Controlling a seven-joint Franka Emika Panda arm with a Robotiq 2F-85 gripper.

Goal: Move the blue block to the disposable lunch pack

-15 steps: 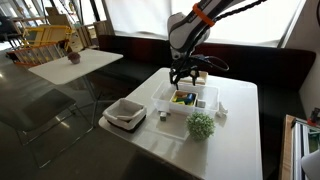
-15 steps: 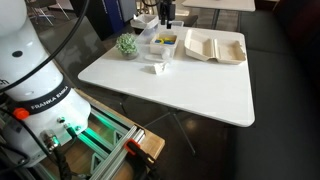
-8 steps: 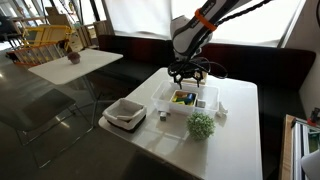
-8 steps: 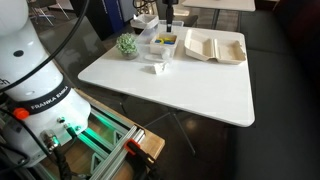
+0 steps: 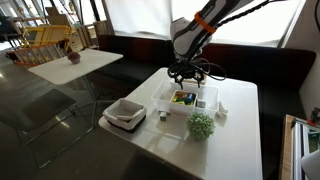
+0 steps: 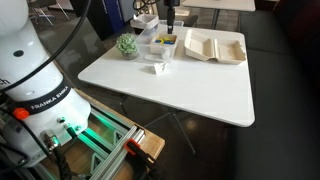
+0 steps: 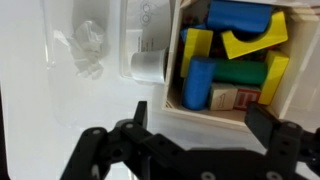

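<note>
The open gripper moves over the wooden box's near side and down around the near blue block (image 7: pixel 200 82) next, since the block stands inside the box, past that side.
In the wrist view a wooden box (image 7: pixel 215 112) holds coloured blocks. A blue block (image 7: pixel 200 82) stands at its near left, and a larger blue piece (image 7: pixel 240 15) lies at the far side among yellow and green pieces. My gripper (image 7: pixel 200 128) is open and empty, just above the box's near wall, with its fingers either side. In both exterior views it hangs over the blocks (image 5: pixel 182 97) in the white divided tray (image 5: pixel 172 122) (image 6: pixel 150 50). The tan lunch pack (image 6: pixel 215 47) lies next to the tray, apart from the gripper.
A white square container with a dark base (image 5: pixel 125 113) stands at a table corner. A small green plant (image 5: pixel 201 125) (image 6: pixel 127 45) stands beside the tray. A small white cup (image 7: pixel 148 66) lies in the tray beside the box, and something white and crumpled lies on the table just outside the tray.
The gripper shifted slightly over the tray between one second and half a second ago. It has stayed still since, open and empty.
</note>
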